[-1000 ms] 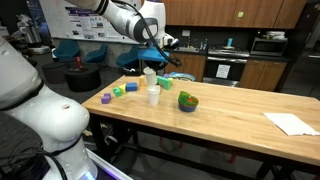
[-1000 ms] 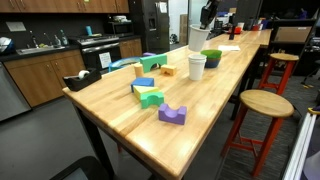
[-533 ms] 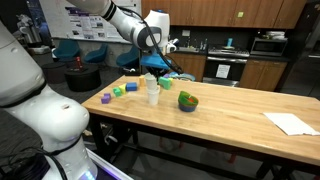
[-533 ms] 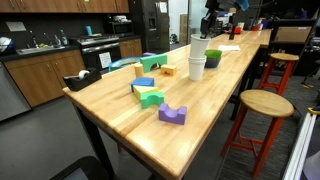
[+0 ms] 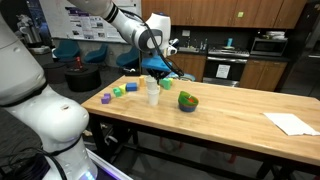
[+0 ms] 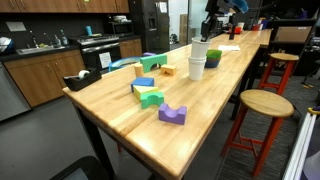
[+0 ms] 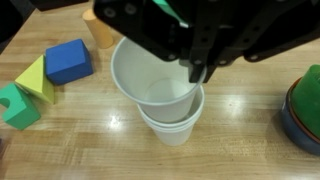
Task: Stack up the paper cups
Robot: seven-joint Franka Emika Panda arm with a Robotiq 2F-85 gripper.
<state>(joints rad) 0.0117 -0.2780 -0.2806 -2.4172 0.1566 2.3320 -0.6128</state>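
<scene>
The robot's gripper will next move down toward the lower cup's opening and let go of the upper cup's rim, because the upper cup is only partly inside.
Two white paper cups stand as a stack on the wooden table. In the wrist view the upper paper cup sits tilted and partly inside the lower paper cup. My gripper comes in from the top and is shut on the upper cup's right rim. The stack shows in both exterior views, as an upper cup and a lower cup. The gripper is right above it. I see no other separate cup.
A green bowl stands close beside the stack. Coloured blocks lie on the other side: blue, yellow-green and tan. More blocks and a purple one lie nearer the table end. A white paper lies far off.
The gripper has brought the upper cup down over the lower cup. In the last half second almost nothing moved.
</scene>
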